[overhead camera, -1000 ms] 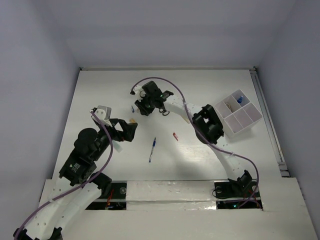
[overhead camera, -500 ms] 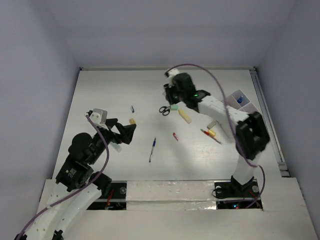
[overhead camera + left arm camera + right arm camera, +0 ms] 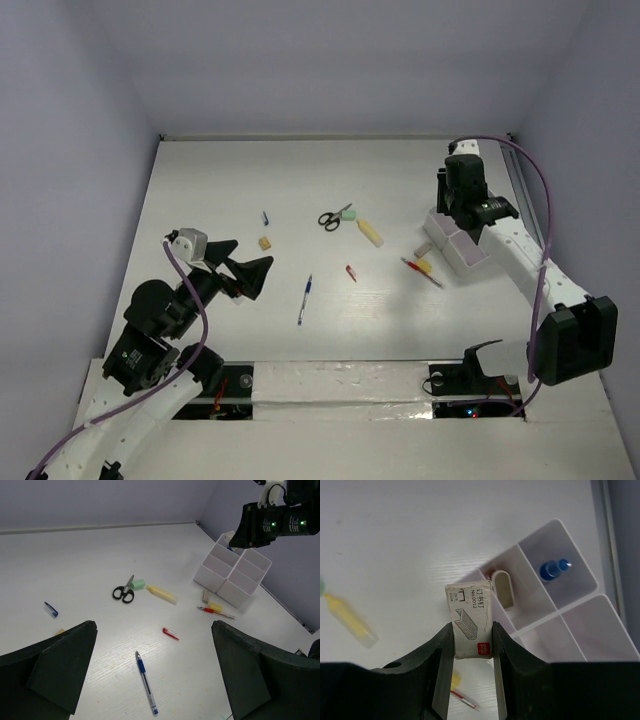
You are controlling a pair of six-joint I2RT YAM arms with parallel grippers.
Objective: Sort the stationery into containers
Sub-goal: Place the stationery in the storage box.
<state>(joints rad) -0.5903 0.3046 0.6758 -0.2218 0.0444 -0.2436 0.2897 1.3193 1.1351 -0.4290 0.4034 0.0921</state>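
Note:
The beige piece's section [image 3: 518, 591] has room below my right gripper and to its right in the wrist view, so I will move over it, go down and let go of the staple box [image 3: 470, 620].
My right gripper [image 3: 472, 640] is shut on a small white staple box [image 3: 470, 620] and holds it above the left edge of the white organiser tray [image 3: 580, 630]. In the top view the right gripper [image 3: 455, 205] hangs over the tray [image 3: 462, 255], and the arm hides much of the tray. My left gripper [image 3: 154, 630] is open and empty above the table. On the table lie black scissors [image 3: 123, 592], a mint eraser [image 3: 138, 584], a pale yellow marker [image 3: 161, 593], a red pencil [image 3: 215, 612], a red cap [image 3: 170, 633] and a blue-white pen [image 3: 146, 682].
One tray compartment holds a blue piece [image 3: 551, 570] and another a beige piece [image 3: 503, 587]. A small blue cap [image 3: 266, 217] and a tan bit [image 3: 265, 243] lie left of centre. A yellow bit [image 3: 424, 265] lies by the red pencil. Walls close in the table.
My right arm swung from the table's middle to the right and now holds the box over the tray. My left arm drew back slightly toward its base.

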